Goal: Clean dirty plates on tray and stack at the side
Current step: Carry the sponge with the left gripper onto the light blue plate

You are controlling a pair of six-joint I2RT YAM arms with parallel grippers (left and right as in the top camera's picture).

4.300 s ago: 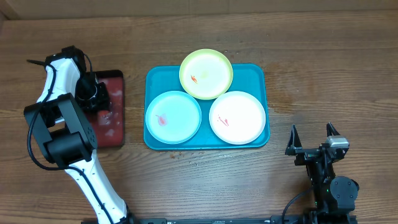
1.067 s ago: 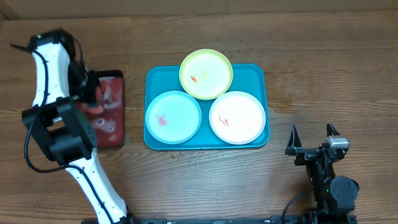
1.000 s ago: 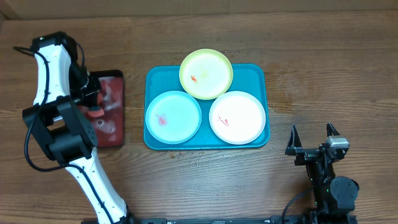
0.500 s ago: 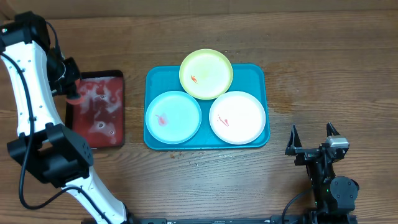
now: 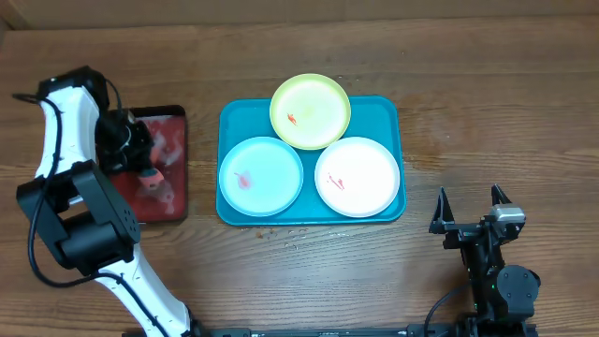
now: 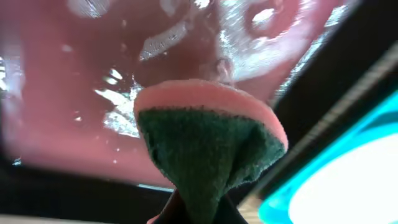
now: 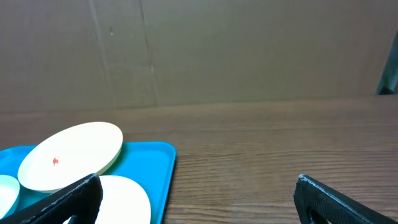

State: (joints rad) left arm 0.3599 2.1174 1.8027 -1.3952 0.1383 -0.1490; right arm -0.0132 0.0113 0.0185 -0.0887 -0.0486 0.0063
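My left gripper should rise off the red tray and then lower the sponge onto the pale blue plate (image 5: 259, 177) (image 6: 357, 186), because the plate has a red smear.
The teal tray (image 5: 384, 110) holds three plates: a yellow-green plate (image 5: 311, 110) at the back overlapping the rim, a pale blue plate (image 5: 261, 176) front left, a white plate (image 5: 357, 176) front right. Each has a small red smear. My left gripper (image 5: 142, 168) is shut on a pink and green sponge (image 6: 208, 143) above the red tray (image 5: 168, 126). The teal tray's rim (image 6: 348, 158) shows at the right of the left wrist view. My right gripper (image 5: 471, 212) is open and empty at the front right; its view shows the yellow-green plate (image 7: 71, 155) and the white plate (image 7: 127, 199).
The red, black-rimmed tray holds wet, foamy liquid (image 6: 93, 81) and lies left of the teal tray. Bare wooden table (image 5: 487, 103) lies right of the teal tray. A cardboard wall (image 7: 199, 50) stands at the table's far edge.
My left arm swung out to the left with the sponge lifted, then came back down over the red tray's lower middle. The right arm and the plates have not moved.
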